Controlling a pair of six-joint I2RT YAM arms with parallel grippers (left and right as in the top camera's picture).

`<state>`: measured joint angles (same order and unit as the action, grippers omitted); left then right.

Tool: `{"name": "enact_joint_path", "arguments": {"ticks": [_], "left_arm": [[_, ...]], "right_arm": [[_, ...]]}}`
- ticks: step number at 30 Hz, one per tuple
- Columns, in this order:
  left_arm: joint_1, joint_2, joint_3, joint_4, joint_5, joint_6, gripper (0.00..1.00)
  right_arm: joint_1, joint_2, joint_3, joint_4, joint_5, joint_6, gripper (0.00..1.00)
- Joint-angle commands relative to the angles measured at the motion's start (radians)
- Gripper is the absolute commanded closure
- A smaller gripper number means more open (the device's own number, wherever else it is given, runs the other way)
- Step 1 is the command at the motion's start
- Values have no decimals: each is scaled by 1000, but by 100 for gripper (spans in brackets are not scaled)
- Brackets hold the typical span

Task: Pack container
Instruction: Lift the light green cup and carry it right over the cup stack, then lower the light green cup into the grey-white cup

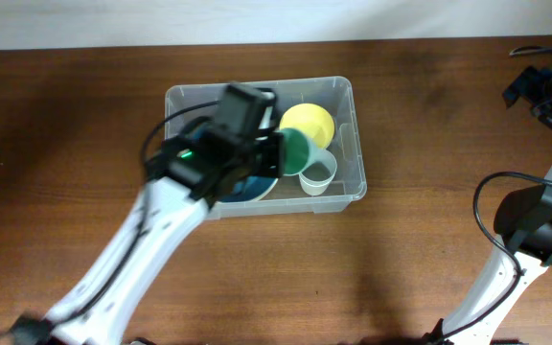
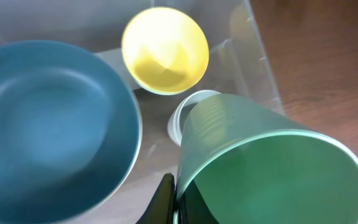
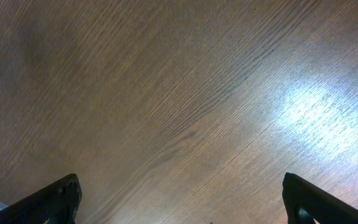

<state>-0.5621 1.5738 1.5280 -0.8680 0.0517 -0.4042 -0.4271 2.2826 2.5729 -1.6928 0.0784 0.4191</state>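
Note:
The pale cup's opening (image 1: 321,170) (image 2: 188,112) is below the left gripper and to its right in the overhead view. The robot will lower the left gripper that way and let go of the green cup's rim.
The clear rectangular container (image 1: 353,144) stands mid-table, and its wall (image 2: 253,56) shows in the left wrist view. Inside it lie a yellow bowl (image 1: 307,123) (image 2: 165,50), a blue plate (image 1: 253,188) (image 2: 42,124) and a pale cup (image 1: 318,175) (image 2: 178,118). My left gripper (image 1: 278,153) (image 2: 176,190) is shut on the rim of a green cup (image 1: 297,150) (image 2: 272,168). It holds the cup tilted above the pale cup, inside the container. My right gripper (image 3: 182,193) hangs open over bare wood with nothing between its fingers.
The brown wooden table (image 1: 429,249) stretches all around the container. The right arm (image 1: 544,220) rises along the far right edge, with black cables looping beside it. The left arm's body (image 1: 199,158) covers the container's left part.

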Motion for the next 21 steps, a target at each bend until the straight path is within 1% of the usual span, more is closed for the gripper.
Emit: {"name": "enact_joint_path", "arguments": {"ticks": [1,7,13,21], "left_arm": [[-16,101,1,64,-22,16,99],[-16,162,1,127,-23,17,99],[-20,166,1,126,-18,16,99],[-21,166,0,101,28,16,99]], "right_arm": [[-5,-2,-5,-2,2,8,1],[-5,-2,-5,-2,2,8,1],[-5,-2,-5,-2,2,8,1],[-5,-2,-5,-2,2,8,1]]}}
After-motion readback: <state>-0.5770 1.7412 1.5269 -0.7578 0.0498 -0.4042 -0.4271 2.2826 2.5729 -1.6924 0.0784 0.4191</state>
